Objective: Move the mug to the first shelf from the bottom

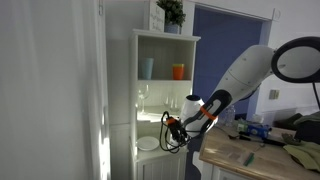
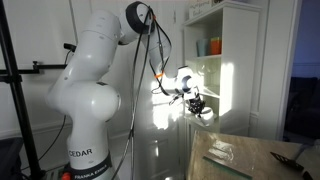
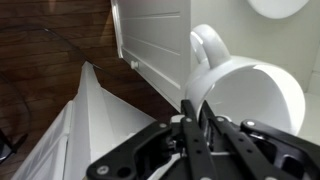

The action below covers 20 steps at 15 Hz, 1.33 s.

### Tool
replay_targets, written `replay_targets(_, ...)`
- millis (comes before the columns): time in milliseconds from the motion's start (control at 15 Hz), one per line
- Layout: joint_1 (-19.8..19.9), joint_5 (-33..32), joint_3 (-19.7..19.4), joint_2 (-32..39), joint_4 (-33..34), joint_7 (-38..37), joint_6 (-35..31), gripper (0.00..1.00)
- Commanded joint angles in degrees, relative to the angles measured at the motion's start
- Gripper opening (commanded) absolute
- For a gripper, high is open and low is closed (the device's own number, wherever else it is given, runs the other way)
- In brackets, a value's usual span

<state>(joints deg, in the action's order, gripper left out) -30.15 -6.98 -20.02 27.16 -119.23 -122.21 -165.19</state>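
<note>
My gripper shifts toward the right in the wrist view next and lowers the mug (image 3: 245, 95) onto bare shelf beside the plate, because the handle overlaps the shelf's edge.
My gripper (image 3: 193, 118) is shut on the rim of the white mug (image 3: 245, 95); one finger is inside it and its handle (image 3: 208, 42) points away from the wrist. In both exterior views the gripper (image 1: 172, 130) (image 2: 198, 104) is at the front of the tall white cabinet (image 1: 190, 60), level with the lowest open compartment. The first shelf from the bottom (image 1: 165, 150) carries a white plate (image 1: 148, 144). In the first exterior view the mug is mostly hidden behind the gripper and cables, but in the second it is visible under the gripper.
An orange cup (image 1: 178, 71) and a light-blue tumbler (image 1: 147, 68) stand on the top shelf, and a plant (image 1: 172, 12) is on the cabinet top. A wooden table (image 1: 250, 158) with tools and clutter stands beside the cabinet. The wrist view shows a white cabinet door (image 3: 150, 35) and dark wooden floor (image 3: 50, 60).
</note>
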Motion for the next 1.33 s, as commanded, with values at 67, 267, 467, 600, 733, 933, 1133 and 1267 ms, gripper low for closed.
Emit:
replay_targets(67,1.8,-1.7,1.0,1.8,2.2,-1.0,-2.3,0.02)
replay_targets(267,1.2,-1.9,0.1,3.3,2.9,-0.9,-4.9,0.02)
replay_targets(467,1.3,-0.8,0.0,5.1,3.8,-0.1,-6.6,0.02)
replay_targets(600,0.6,-0.6,-1.0,6.4,4.5,0.0,-8.3,0.02)
replay_targets(733,0.4,0.2,-1.3,7.6,5.2,0.5,-9.2,0.02)
replay_targets(933,0.3,1.1,-1.7,9.0,6.1,1.4,-10.2,0.02)
replay_targets(1133,0.5,1.7,-1.6,10.0,6.9,2.2,-10.6,0.02)
replay_targets(1267,0.6,1.9,-1.7,10.5,7.5,2.7,-10.7,0.02)
